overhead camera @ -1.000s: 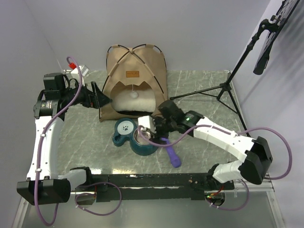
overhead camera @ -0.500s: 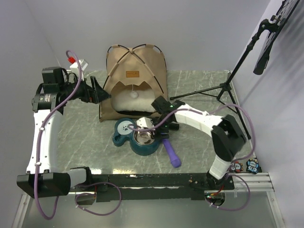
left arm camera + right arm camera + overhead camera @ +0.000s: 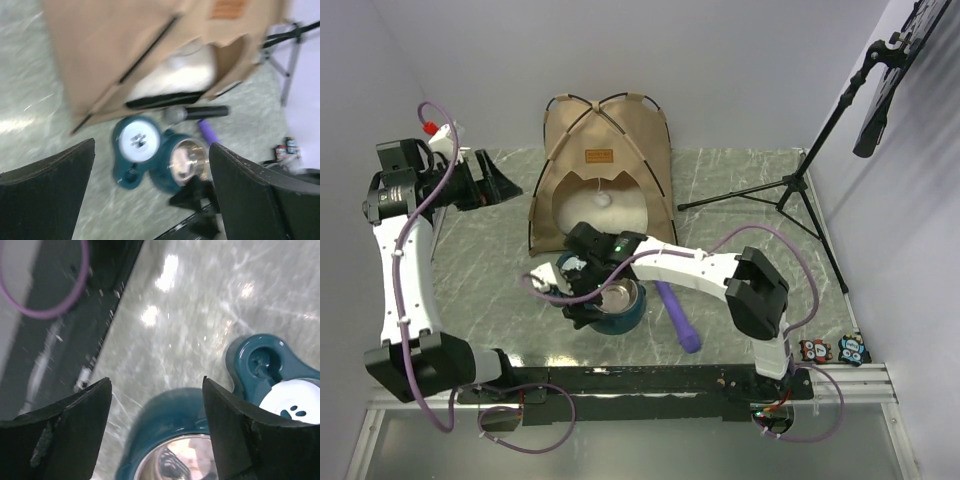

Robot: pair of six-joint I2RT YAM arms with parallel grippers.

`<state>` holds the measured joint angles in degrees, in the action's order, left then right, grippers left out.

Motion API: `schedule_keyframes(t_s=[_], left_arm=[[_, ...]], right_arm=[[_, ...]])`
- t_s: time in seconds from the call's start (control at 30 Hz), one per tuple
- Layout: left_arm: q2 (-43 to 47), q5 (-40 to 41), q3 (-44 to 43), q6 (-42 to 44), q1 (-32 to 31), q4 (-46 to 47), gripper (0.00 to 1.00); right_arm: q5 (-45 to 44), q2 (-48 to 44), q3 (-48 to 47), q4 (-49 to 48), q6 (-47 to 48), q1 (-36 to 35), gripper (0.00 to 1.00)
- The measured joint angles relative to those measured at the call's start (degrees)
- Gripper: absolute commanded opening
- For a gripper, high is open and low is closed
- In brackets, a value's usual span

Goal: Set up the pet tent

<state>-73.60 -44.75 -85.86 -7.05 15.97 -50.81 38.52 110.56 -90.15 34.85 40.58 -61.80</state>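
Note:
The feeder's holed end (image 3: 128, 178) is below the left gripper, to its right in the top view, so the gripper needs to come down and back that way onto the feeder's rim.
The tan pet tent (image 3: 605, 165) stands upright at the back of the table, with dark crossing poles, a brown label (image 3: 598, 155) and a white pompom (image 3: 604, 199) in its arched doorway. A white pillow (image 3: 615, 212) lies inside. My left gripper (image 3: 503, 186) is open and empty, to the left of the tent and apart from it. In the left wrist view (image 3: 152, 150) the tent (image 3: 125, 45) shows blurred at the top. My right gripper (image 3: 577, 296) is open and empty, low over the teal pet feeder (image 3: 610, 300). In the right wrist view (image 3: 156, 385) its fingers straddle the feeder's bowl (image 3: 165, 415).
A purple toy (image 3: 678, 320) lies right of the feeder. A black tripod (image 3: 790, 190) stands at the back right. Small figurines (image 3: 830, 350) sit at the front right edge. The feeder's white paw-print lid (image 3: 290, 402) shows at the right of the right wrist view.
My left gripper has pulled back to the left, away from the tent's side. My right arm has swung left across the feeder, its gripper now over the feeder's left front.

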Motion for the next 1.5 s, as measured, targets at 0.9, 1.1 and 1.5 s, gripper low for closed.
schedule_keyframes(t_s=[0.9,1.1,1.5], left_arm=[[-2.3,29.9,32.7,-14.3,-23.7,10.9,0.48],[-2.1,27.6,41.8,-20.1,-23.6,12.5,0.4],[-4.0,26.7,41.3,-25.7,-24.3,13.7,0.46]], right_arm=[[-1.9,-31.7,13.8,5.9,-9.9,30.3,0.87],[-2.2,-32.3,15.0,5.9,-10.3,31.2,0.87],[-2.0,-31.5,15.2,5.8,-12.2,32.9,0.88]])
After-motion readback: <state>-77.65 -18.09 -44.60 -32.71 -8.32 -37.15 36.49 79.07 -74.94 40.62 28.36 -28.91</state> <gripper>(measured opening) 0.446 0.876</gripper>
